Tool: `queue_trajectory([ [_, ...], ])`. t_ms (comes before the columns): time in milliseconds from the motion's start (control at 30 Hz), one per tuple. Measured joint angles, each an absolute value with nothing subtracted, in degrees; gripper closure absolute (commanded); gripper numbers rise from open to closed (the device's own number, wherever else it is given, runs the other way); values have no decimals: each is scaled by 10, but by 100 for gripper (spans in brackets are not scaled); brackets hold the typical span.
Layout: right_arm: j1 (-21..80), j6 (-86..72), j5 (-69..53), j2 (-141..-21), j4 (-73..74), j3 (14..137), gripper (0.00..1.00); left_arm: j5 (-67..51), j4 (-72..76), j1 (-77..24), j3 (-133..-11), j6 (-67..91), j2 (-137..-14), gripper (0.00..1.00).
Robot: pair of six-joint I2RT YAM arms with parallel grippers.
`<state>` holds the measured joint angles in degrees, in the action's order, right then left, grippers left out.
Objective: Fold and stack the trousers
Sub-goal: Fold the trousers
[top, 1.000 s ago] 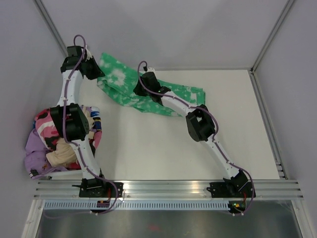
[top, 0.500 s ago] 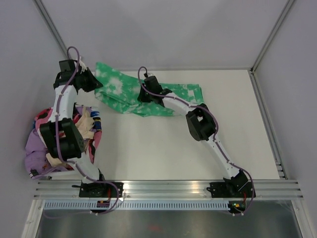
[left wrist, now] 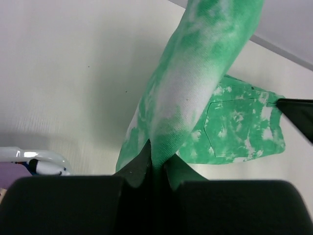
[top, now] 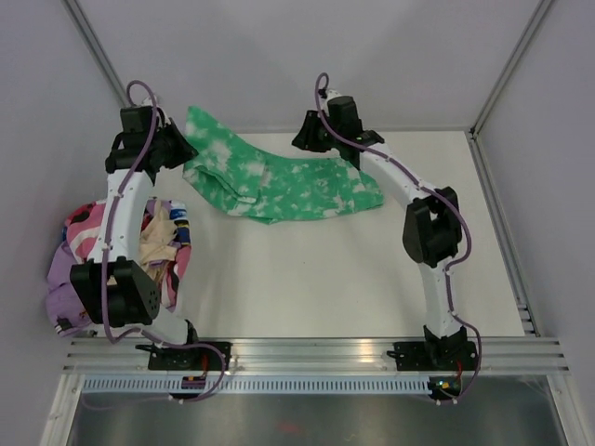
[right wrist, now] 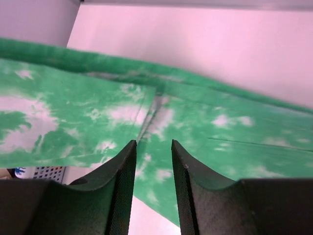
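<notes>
Next, my left gripper carries the trousers' raised end to the right in the top view, then down onto the pocketed end [top: 355, 192] [left wrist: 244, 128] to release, as that end lies flat.
The green and white tie-dye trousers [top: 279, 186] lie spread across the back of the table, one end lifted at the far left. My left gripper [top: 182, 151] is shut on that raised end, and in the left wrist view the fabric [left wrist: 205, 58] runs up out of the closed jaws [left wrist: 157, 159]. My right gripper [top: 303, 144] hovers over the trousers' back edge near the wall. It is open and empty, with the cloth [right wrist: 73, 103] showing below between its fingers [right wrist: 153, 147].
A pile of pink, purple and cream clothes [top: 121, 251] sits at the table's left edge beside the left arm. A white rounded rim [left wrist: 34, 157] shows low in the left wrist view. Walls and metal posts [top: 502, 74] close in the back and sides.
My right gripper has lifted off the middle of the trousers and moved back and right toward the wall. The trousers still lie about as spread out as before. My left gripper still holds its end.
</notes>
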<state>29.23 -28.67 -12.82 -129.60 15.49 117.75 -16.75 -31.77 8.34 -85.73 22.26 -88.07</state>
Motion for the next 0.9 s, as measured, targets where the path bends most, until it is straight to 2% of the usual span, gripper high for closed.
queue_trajectory([
  [133, 221, -275, -143, -1213, 147, 1104, 59, -41, -388, -32, -960, 223, -911, 98],
  [267, 163, -262, -157, -1170, 155, 1035, 59, 81, -444, -146, -1090, 234, -994, 98],
  [467, 105, -257, -160, -1099, 202, 900, 58, 189, -510, -239, -1248, 263, -1144, 98],
  [567, 35, -260, -145, -1053, 231, 845, 58, 235, -511, -288, -1336, 265, -1214, 98],
  [733, -106, -277, -143, -993, 244, 792, 59, 314, -484, -375, -1374, 277, -1264, 98],
  [900, -106, -285, -187, -978, 212, 782, 62, 339, -473, -394, -1374, 299, -1278, 98],
])
